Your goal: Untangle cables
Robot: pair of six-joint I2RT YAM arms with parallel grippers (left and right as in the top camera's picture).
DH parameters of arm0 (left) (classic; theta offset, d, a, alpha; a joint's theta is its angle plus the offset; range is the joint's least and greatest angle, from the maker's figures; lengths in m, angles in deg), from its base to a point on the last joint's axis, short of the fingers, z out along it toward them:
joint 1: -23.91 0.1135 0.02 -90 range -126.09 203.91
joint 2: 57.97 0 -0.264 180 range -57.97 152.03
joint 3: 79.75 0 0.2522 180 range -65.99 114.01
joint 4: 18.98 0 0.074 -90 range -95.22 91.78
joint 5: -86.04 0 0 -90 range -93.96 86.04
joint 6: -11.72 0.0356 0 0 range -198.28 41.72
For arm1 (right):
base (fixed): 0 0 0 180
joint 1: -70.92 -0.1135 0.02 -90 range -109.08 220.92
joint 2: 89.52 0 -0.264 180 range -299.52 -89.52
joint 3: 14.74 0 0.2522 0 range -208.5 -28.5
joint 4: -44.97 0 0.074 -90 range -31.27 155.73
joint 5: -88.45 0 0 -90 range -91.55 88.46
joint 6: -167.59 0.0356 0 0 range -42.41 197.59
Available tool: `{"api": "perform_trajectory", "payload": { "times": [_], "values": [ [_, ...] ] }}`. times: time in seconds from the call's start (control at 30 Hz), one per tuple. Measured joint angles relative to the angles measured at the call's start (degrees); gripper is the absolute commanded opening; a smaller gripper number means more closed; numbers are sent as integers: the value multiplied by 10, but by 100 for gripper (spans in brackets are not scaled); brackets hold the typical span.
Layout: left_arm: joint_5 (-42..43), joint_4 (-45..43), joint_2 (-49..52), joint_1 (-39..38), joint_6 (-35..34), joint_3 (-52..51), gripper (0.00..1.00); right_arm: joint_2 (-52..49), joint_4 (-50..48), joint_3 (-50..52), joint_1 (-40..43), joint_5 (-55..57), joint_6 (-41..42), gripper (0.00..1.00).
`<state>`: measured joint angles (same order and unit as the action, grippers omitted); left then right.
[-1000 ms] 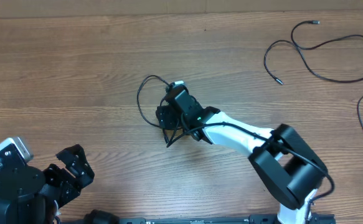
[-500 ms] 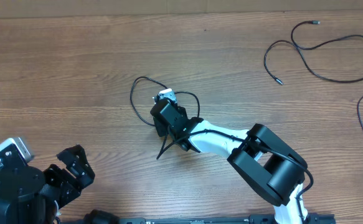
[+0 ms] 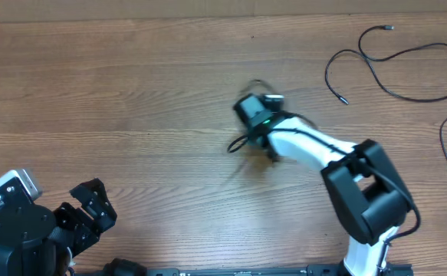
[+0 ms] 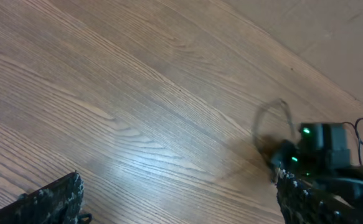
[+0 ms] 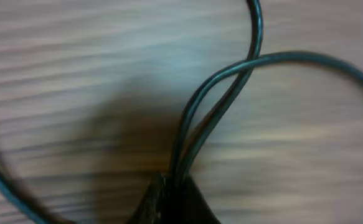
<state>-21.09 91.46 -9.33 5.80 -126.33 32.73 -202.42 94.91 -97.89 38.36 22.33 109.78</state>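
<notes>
My right gripper carries the bundle across to the bare wood beside the looped cable, to the right in the overhead view, and releases it next.
My right gripper (image 3: 246,136) is shut on a bundle of thin black cables (image 3: 237,145) near the table's middle, blurred by motion. In the right wrist view two or three strands (image 5: 218,106) rise out of the closed jaws (image 5: 175,196) and fan apart above the wood. A blurred loop (image 4: 274,115) shows beside the right gripper's green-lit head (image 4: 312,149) in the left wrist view. My left gripper (image 3: 100,218) rests at the front left, open, with only bare wood between its fingers (image 4: 50,202).
A separate black cable (image 3: 327,73) lies looped at the back right. Another strand (image 3: 445,142) curves in from the right edge. The right arm's white link (image 3: 307,149) stretches across the front right.
The right gripper closed on the cable bundle, dipped left, then swung right and toward the back, dragging the bundle along. The left arm has not moved.
</notes>
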Motion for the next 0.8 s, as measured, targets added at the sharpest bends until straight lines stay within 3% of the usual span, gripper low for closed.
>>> {"api": "perform_trajectory", "payload": {
  "times": [0.17,0.47,0.73,0.77,0.8],
  "values": [
    [0,0,0,0,0,0,100,22,127,7,136,72,35,4],
    [0,0,0,0,0,0,100,24,207,7,347,57,99,4],
    [0,0,0,0,0,0,99,24,219,7,359,33,103,4],
    [0,0,0,0,0,0,100,24,218,7,359,33,104,5],
    [0,0,0,0,0,0,100,24,216,7,359,31,104,15]
  ]
}}
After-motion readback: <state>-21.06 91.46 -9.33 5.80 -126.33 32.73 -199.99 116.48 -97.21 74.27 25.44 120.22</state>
